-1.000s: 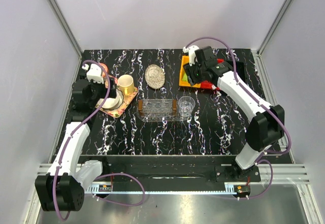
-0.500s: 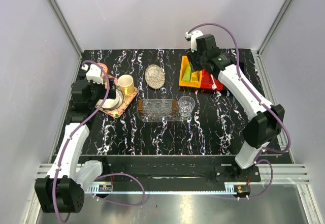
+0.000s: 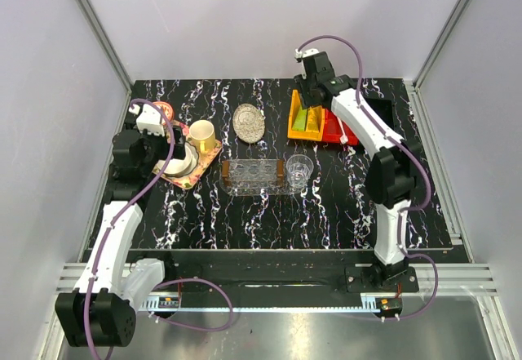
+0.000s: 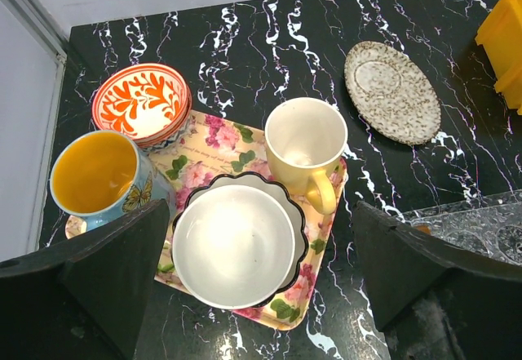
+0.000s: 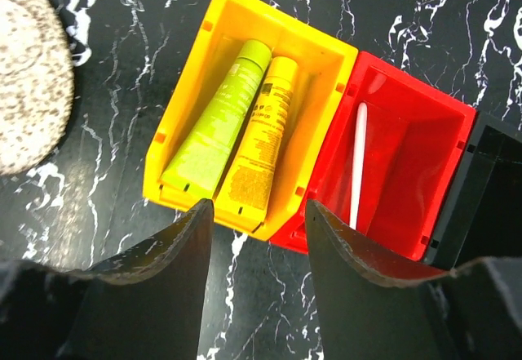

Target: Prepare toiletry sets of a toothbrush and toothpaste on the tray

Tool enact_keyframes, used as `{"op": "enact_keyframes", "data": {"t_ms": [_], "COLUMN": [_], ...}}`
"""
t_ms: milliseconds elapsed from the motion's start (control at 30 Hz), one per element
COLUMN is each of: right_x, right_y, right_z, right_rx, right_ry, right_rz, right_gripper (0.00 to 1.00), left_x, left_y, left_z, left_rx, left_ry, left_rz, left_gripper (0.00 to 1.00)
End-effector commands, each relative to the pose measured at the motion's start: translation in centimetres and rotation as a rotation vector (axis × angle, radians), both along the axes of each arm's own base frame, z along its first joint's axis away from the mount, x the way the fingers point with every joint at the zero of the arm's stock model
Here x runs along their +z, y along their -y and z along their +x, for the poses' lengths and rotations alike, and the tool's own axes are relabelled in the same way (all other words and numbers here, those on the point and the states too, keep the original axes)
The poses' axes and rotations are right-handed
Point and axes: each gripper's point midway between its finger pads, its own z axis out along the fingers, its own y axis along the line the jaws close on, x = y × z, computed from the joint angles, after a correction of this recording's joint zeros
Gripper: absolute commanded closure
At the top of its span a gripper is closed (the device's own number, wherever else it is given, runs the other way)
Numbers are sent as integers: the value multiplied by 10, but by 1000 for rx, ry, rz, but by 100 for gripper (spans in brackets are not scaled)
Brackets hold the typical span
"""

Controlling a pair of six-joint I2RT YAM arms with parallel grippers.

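Note:
The orange-yellow tube lies at an angle to my open fingers. My right gripper needs to go down into the yellow bin and turn so that its fingers are on both sides of the middle of the orange-yellow tube.
Two toothpaste tubes lie side by side in a yellow bin, a lime green one and an orange-yellow one. The toothbrush, a slim white stick, rests in the red bin beside it. My right gripper hovers above the near edge of these bins, open, with nothing between its fingers. The clear rectangular tray sits mid-table with nothing on it. My left gripper stands wide open above the floral tray, holding nothing.
A floral square tray carries a white bowl, a yellow mug and a blue cup. An orange patterned bowl, a speckled round dish, a clear glass and a black bin also stand around.
My right arm has swung back, so more of both bins now shows. The left arm has barely moved.

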Motion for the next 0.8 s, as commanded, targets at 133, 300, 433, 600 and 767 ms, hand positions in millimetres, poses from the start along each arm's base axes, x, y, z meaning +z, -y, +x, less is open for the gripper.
{"op": "enact_keyframes", "data": {"t_ms": [133, 300, 433, 600, 767], "right_x": [-30, -51, -70, -81, -92], "right_y": [9, 7, 8, 8, 9], "right_z": [33, 40, 44, 46, 48], "right_rx": [-98, -108, -117, -122, -134], "right_ry": [-20, -51, -78, -100, -121], "right_rz": [6, 4, -12, -20, -34], "right_gripper": [47, 47, 47, 47, 47], "left_x": [15, 15, 15, 13, 13], "left_y": [-1, 1, 1, 1, 3], "left_z": [6, 6, 5, 3, 3], "left_rx": [9, 0, -5, -8, -13], "left_ry": [55, 53, 57, 59, 61], "left_rz": [-10, -12, -13, -6, -10], "left_gripper": [1, 1, 1, 1, 1]}}
